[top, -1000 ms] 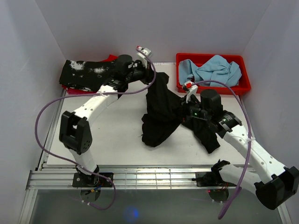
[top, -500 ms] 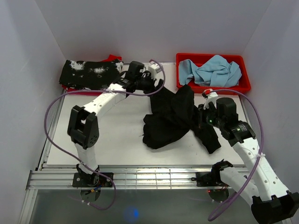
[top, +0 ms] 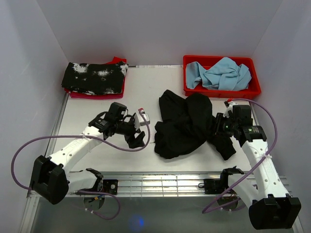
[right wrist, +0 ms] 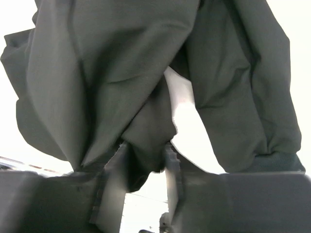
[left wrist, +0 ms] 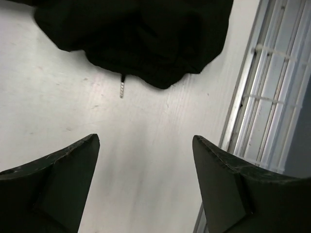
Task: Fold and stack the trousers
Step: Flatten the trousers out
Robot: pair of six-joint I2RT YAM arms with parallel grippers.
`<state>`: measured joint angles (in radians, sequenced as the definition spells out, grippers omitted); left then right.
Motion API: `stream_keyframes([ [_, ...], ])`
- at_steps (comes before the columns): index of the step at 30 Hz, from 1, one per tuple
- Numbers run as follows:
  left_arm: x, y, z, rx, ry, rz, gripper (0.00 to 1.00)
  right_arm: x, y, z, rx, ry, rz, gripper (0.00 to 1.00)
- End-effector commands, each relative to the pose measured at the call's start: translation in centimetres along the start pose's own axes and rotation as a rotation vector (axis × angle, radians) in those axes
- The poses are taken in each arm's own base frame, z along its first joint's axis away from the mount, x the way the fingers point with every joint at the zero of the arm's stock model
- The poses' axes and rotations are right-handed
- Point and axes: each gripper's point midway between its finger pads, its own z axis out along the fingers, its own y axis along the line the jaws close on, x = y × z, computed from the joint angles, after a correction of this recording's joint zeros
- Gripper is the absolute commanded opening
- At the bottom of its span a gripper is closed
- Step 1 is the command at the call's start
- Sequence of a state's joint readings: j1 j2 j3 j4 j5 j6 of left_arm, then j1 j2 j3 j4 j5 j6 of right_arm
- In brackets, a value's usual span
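Observation:
The left gripper moves down and to the right in the top view onto the trousers' drawstring edge (top: 159, 144) (left wrist: 138, 72) next, as only bare tabletop lies between its fingers.
The black trousers (top: 184, 124) lie in a crumpled heap right of the table's middle. My left gripper (top: 138, 140) hovers low just left of the heap, open and empty. In the left wrist view the trousers' edge (left wrist: 141, 39) and a drawstring tip (left wrist: 122, 87) lie beyond my left gripper (left wrist: 146, 141). My right gripper (top: 216, 127) sits at the heap's right side. In the right wrist view a fold of the trousers (right wrist: 121, 63) hangs down between my right gripper (right wrist: 144, 148) and fills the narrow gap between its fingers.
A red bin (top: 255, 90) with blue cloth (top: 221, 73) stands at the back right. A black garment with white splotches (top: 95, 77) rests on a red thing (top: 97, 93) at the back left. The metal rail (left wrist: 272, 97) runs along the table's front edge.
My left gripper let go of the trousers, opened and swung from the back down toward the near left. The trousers dropped into a heap. My right gripper shifted right, its jaws a little wider.

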<state>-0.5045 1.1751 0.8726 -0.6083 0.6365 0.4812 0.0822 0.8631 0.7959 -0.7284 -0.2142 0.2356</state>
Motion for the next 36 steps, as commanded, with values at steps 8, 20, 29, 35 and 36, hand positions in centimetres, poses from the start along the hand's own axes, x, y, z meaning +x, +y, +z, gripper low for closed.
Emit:
stream_keyframes([
  [8, 0.6, -1.3, 6.6, 0.058, -0.005, 0.212, 0.88, -3.8, 0.2, -2.6, -0.015, -0.106, -0.146, 0.74],
  [20, 3.3, -1.8, 12.2, 0.075, 0.102, 0.348, 0.89, -5.6, 2.5, 0.3, -0.197, -0.064, -0.366, 0.88],
  [29, 4.8, -0.2, 12.3, 0.02, 0.218, 0.364, 0.48, -3.5, -0.1, 7.3, -0.144, 0.114, -0.391, 0.85],
  [35, 4.4, -1.2, 9.4, 0.004, 0.197, 0.36, 0.23, -1.4, -2.1, 9.4, -0.102, 0.191, -0.394, 0.44],
  [36, 4.1, -1.2, 8.8, -0.015, 0.19, 0.332, 0.0, -1.4, -2.4, 9.4, -0.088, 0.195, -0.4, 0.34],
])
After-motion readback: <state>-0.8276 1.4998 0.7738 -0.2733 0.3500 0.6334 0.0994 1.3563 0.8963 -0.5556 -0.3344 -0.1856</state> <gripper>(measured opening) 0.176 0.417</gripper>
